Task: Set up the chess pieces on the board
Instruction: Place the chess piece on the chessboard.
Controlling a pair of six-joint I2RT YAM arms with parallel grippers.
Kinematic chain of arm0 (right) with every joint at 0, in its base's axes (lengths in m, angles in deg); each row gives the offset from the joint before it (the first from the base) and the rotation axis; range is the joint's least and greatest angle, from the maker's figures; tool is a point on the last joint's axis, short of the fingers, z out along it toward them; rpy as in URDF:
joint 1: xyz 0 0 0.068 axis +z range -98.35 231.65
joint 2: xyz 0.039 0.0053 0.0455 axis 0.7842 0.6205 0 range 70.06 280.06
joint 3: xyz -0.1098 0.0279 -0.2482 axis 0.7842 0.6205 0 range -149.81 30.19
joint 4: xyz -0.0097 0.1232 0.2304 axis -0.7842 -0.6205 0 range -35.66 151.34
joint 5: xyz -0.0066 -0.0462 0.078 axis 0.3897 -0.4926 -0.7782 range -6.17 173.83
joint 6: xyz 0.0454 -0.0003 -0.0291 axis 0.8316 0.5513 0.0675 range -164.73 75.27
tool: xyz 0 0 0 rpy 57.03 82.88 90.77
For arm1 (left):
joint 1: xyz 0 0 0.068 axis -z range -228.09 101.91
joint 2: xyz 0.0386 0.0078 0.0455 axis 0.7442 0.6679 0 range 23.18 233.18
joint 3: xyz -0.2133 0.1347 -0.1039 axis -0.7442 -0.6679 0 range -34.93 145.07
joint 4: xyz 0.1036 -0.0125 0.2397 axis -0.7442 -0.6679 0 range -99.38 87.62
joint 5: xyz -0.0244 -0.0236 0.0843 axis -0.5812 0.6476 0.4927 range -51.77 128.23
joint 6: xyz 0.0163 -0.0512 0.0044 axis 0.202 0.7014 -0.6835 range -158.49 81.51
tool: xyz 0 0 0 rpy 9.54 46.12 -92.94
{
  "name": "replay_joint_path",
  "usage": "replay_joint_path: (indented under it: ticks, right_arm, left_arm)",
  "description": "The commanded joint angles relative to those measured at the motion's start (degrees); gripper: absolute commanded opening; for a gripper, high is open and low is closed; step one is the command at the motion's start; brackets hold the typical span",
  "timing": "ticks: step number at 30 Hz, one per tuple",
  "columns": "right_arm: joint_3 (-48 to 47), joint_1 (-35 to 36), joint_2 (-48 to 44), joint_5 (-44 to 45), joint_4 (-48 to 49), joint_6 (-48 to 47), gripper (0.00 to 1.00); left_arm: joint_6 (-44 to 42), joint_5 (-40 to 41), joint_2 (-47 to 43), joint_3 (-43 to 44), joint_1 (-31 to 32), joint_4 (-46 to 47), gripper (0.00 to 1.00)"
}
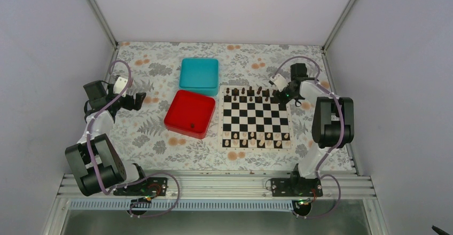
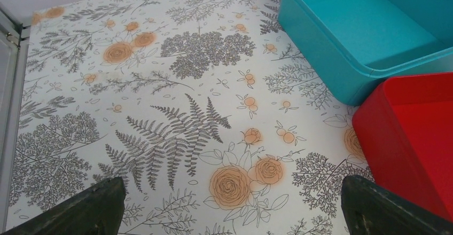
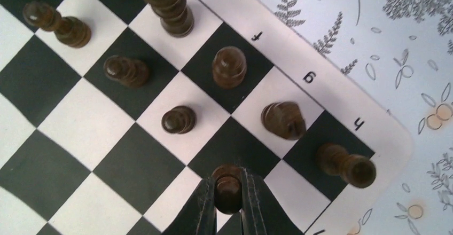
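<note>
My right gripper needs to lower onto the dark square in front of the knight next, and then it should let go of the dark pawn [image 3: 228,186] there.
The chequered board [image 1: 256,118] lies right of centre, with dark pieces along its far rows and pale pieces along its near rows. My right gripper [image 1: 285,93] is over the board's far right corner. In the right wrist view it [image 3: 228,188] is shut on a dark pawn [image 3: 228,186], held upright over the squares near files g and h. Other dark pieces [image 3: 229,67] stand nearby, among them a knight [image 3: 283,120] and a rook [image 3: 346,164]. My left gripper [image 1: 140,100] is open and empty over the floral cloth, its fingertips [image 2: 96,208] wide apart.
A red tray [image 1: 189,113] sits left of the board with one small dark piece [image 1: 191,124] inside. A teal box [image 1: 199,75] stands behind it. Both show in the left wrist view, the teal box [image 2: 342,59] and the red tray [image 2: 406,139] at right.
</note>
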Motion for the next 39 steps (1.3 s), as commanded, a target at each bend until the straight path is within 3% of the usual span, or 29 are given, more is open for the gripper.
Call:
replay_joint_path:
  ticks: [1,21,39]
  right_arm:
    - [-2.4,-0.3,1.8,-0.3,1.3,-0.4,0.05]
    - [-1.9,-0.4,4.8,1.1,2.5,-0.9,0.06]
    - [-1.4,-0.4,4.6,0.8,2.1,-1.0,0.21]
  left_arm:
    - [-0.3,-0.4,-0.5,0.8,-0.4,0.9,1.0]
    - [-0.5,-0.6,-0.6,0.9,-0.4,0.6,1.0]
    - [-0.6,-1.0,-0.7,0.9,-0.5,0.5,1.0]
